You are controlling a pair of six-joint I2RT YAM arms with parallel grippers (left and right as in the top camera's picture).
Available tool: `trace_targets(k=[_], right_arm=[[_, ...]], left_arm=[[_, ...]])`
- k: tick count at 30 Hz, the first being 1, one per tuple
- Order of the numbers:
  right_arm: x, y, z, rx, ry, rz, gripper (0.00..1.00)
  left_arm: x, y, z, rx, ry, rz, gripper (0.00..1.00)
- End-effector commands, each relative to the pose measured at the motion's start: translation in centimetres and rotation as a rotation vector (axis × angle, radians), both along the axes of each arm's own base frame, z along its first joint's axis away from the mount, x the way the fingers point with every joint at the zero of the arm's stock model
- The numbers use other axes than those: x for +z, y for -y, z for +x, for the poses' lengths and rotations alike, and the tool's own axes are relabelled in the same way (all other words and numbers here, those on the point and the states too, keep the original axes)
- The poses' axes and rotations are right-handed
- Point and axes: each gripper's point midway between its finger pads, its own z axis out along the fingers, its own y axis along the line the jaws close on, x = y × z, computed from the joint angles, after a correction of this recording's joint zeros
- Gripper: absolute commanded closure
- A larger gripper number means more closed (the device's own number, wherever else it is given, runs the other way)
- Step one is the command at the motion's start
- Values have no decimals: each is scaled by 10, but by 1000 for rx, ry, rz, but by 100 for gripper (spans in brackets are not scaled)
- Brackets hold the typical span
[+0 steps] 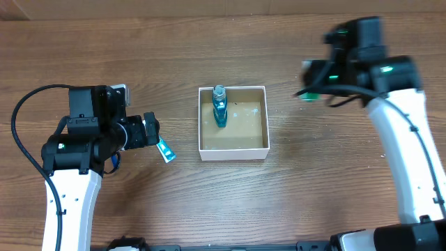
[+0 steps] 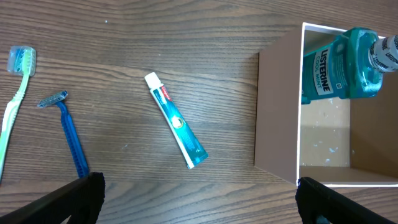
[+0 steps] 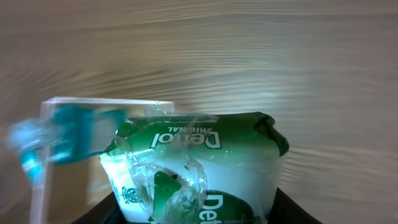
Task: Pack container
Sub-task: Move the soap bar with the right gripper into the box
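Note:
My right gripper goes left in the overhead view next, then down into the container [image 1: 233, 150] there. The container's bottom lies bare beside the Listerine bottle [image 1: 220, 108].
The container [image 1: 233, 150], a white-walled box with a brown bottom, sits mid-table. A teal Listerine mouthwash bottle [image 1: 220, 108] stands upright inside it near its left wall. It also shows in the left wrist view [image 2: 339, 65] with the container [image 2: 277, 112]. My left gripper [image 1: 150, 130] is open and empty, left of the container, with a toothpaste tube [image 1: 166, 150] just in front of it. My right gripper [image 1: 311, 82] is shut on a green and white Dettol soap pack [image 3: 199, 168], held in the air right of the container [image 3: 56, 180].
In the left wrist view a toothpaste tube [image 2: 176, 121], a blue razor [image 2: 69, 132] and a green toothbrush [image 2: 15, 106] lie on the wooden table left of the container. In the overhead view my left arm hides the razor and toothbrush.

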Motion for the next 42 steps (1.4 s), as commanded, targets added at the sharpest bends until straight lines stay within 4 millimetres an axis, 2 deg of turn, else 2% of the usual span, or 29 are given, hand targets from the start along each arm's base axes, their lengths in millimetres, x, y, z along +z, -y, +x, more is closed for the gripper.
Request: trace_targets(k=[1, 4, 6, 14, 18, 22, 29, 33, 39, 42], right_arm=[[-8, -39, 3, -28, -9, 21, 89], [-23, -67, 3, -10, -41, 33, 90], [-41, -81, 3, -13, -88, 32, 90], [-108, -90, 8, -18, -242, -24, 90], [-135, -93, 12, 6, -283, -52, 90], [-153, -95, 12, 58, -308, -87, 89], [-157, -96, 14, 81, -300, -94, 78], [-157, -96, 14, 82, -301, -95, 54], [-156, -100, 13, 90, -295, -94, 46], [-147, -110, 12, 116, -271, -90, 41]], left_arm=[[6, -1, 4, 8, 14, -10, 0], [6, -1, 5, 8, 15, -9, 0], [6, -1, 4, 8, 14, -9, 0], [6, -1, 5, 8, 15, -9, 0], [6, -1, 4, 8, 14, -9, 0], [6, -1, 4, 8, 14, -10, 0], [6, -1, 4, 8, 14, -10, 0], [6, -1, 4, 8, 14, -10, 0], [6, -1, 4, 8, 14, -10, 0], [6, -1, 4, 8, 14, -10, 0]])
